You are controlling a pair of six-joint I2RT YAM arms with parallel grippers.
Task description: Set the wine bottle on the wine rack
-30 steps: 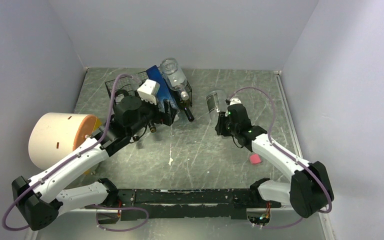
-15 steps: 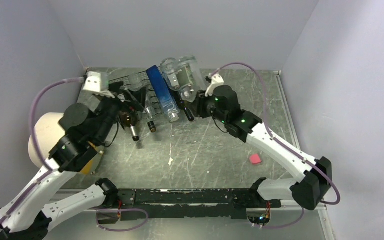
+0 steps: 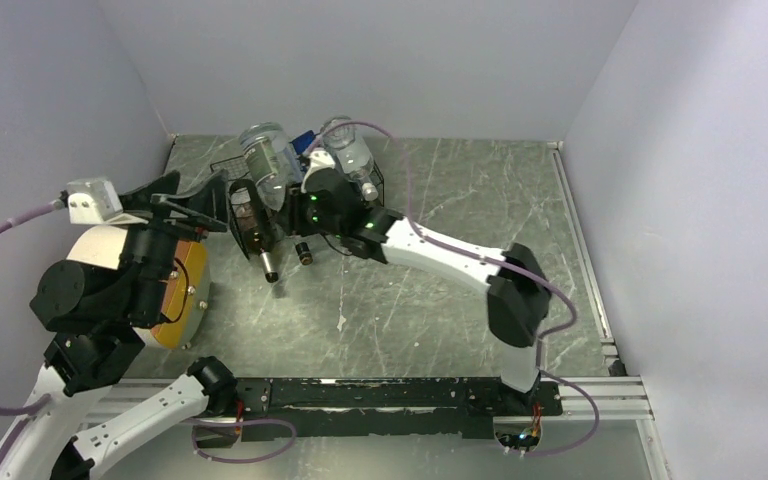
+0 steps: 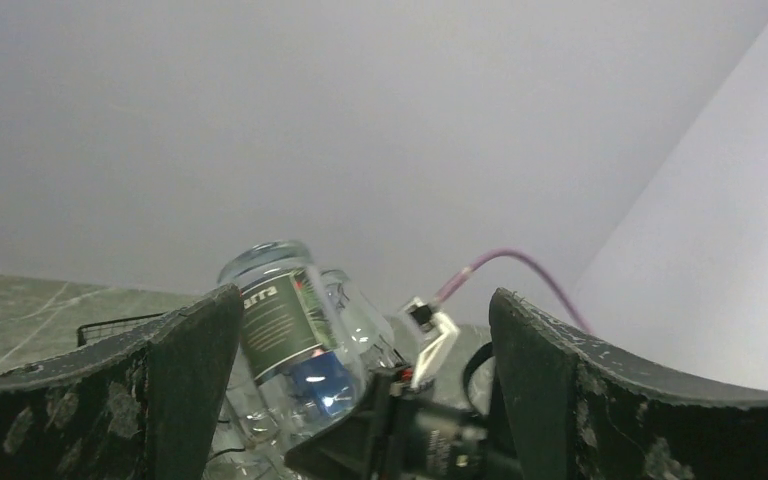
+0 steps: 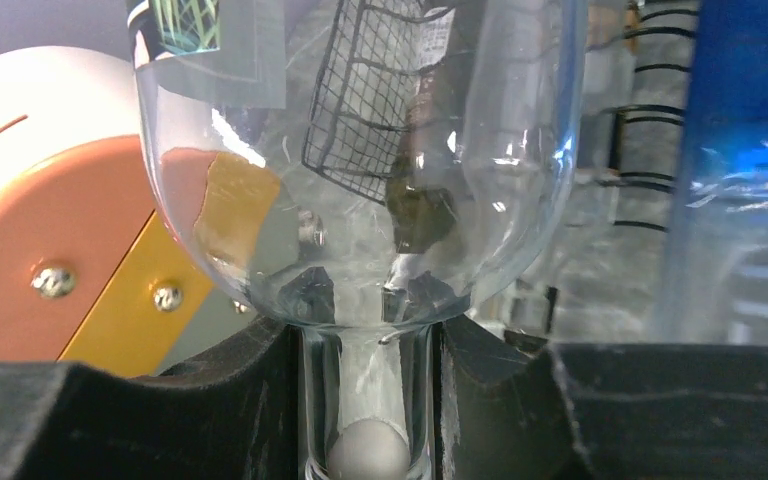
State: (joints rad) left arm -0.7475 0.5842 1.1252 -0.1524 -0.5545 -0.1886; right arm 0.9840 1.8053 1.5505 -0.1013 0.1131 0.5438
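Observation:
Bottles occupy the rest of the rack, so next my right gripper needs to shift to the left in the top view and down, releasing over the rack's bare mesh end (image 3: 228,168) (image 5: 362,115).
My right gripper (image 3: 295,192) is shut on the neck of a clear wine bottle (image 3: 264,156), which it holds base-up above the left part of the black wire wine rack (image 3: 228,172). In the right wrist view the neck (image 5: 367,390) sits tight between both fingers, and the rack's mesh (image 5: 375,100) shows through the glass body (image 5: 290,240). My left gripper (image 3: 195,200) is raised to the left of the rack, open and empty. In its wrist view the wine bottle (image 4: 282,325) with its dark label hangs well beyond the fingers (image 4: 110,400).
On the rack lie a brown bottle (image 3: 252,228), a blue bottle (image 3: 307,143) and another clear bottle (image 3: 352,158). A white and orange cylinder (image 3: 185,290) lies at the left, partly behind my left arm. The right arm stretches across the middle of the table.
The right arm has swung left, carrying the wine bottle from right of the rack to above its left part. The left arm has drawn back from the rack and risen to the left.

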